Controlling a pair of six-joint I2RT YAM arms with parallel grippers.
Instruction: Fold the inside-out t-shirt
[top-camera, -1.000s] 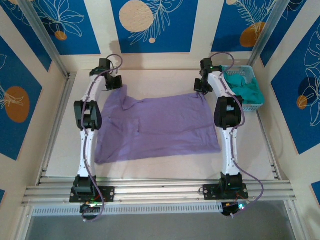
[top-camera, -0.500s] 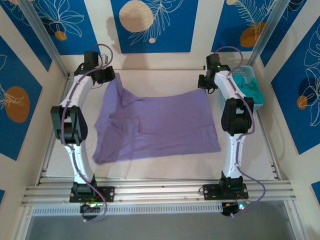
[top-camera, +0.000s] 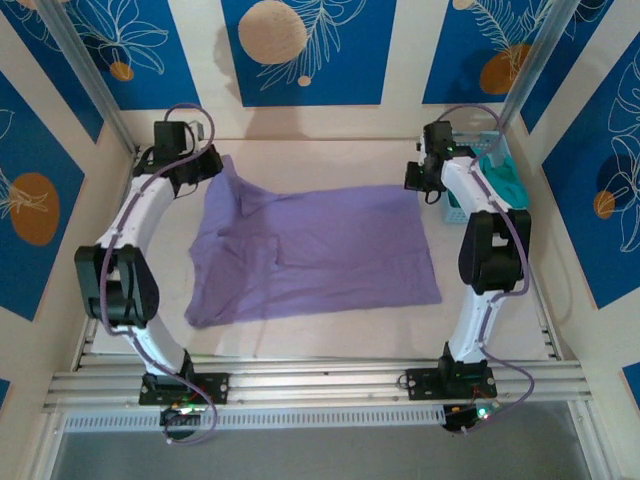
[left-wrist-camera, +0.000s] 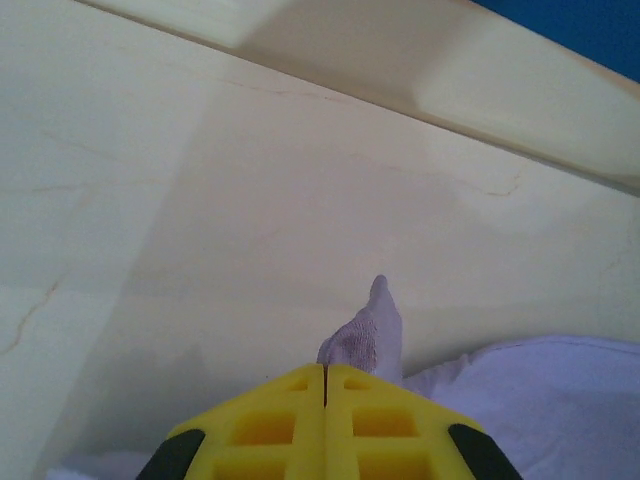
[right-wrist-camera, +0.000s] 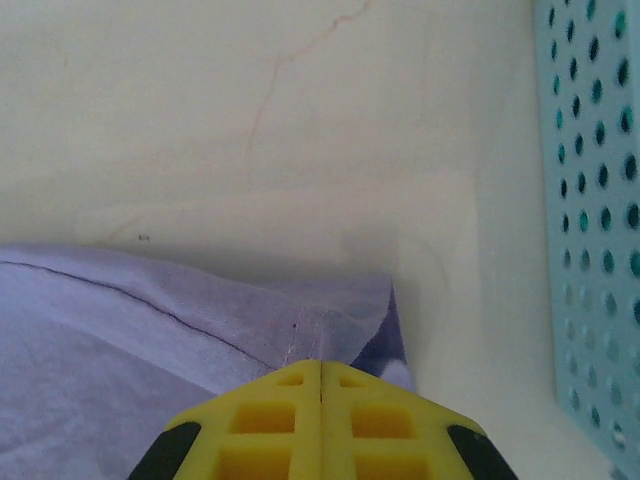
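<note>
My right gripper moves back over the basket-side edge (top-camera: 426, 236) next and releases the hem, with both far corners pinched and the shirt's body spread nearer my base.
The inside-out t-shirt (top-camera: 315, 250) is lavender and lies spread over the middle of the table, with creases on its left half. My left gripper (top-camera: 208, 165) is at the shirt's far-left corner and is shut on a pinch of the fabric. In the left wrist view a small peak of cloth (left-wrist-camera: 372, 325) sticks out past the closed yellow fingertips (left-wrist-camera: 324, 370). My right gripper (top-camera: 413, 182) is at the far-right corner, shut on the shirt's hem (right-wrist-camera: 330, 325), which bunches just ahead of the closed fingertips (right-wrist-camera: 320, 364).
A light-blue perforated basket (top-camera: 497, 148) holding a teal garment (top-camera: 506, 183) stands at the table's far right, close beside the right gripper; its wall (right-wrist-camera: 595, 200) fills the right edge of the right wrist view. The back wall is just beyond both grippers.
Both arms have swung outward and upward with the corners in their grip. The shirt's far-left corner has been drawn further left and up, the far-right corner slightly right.
</note>
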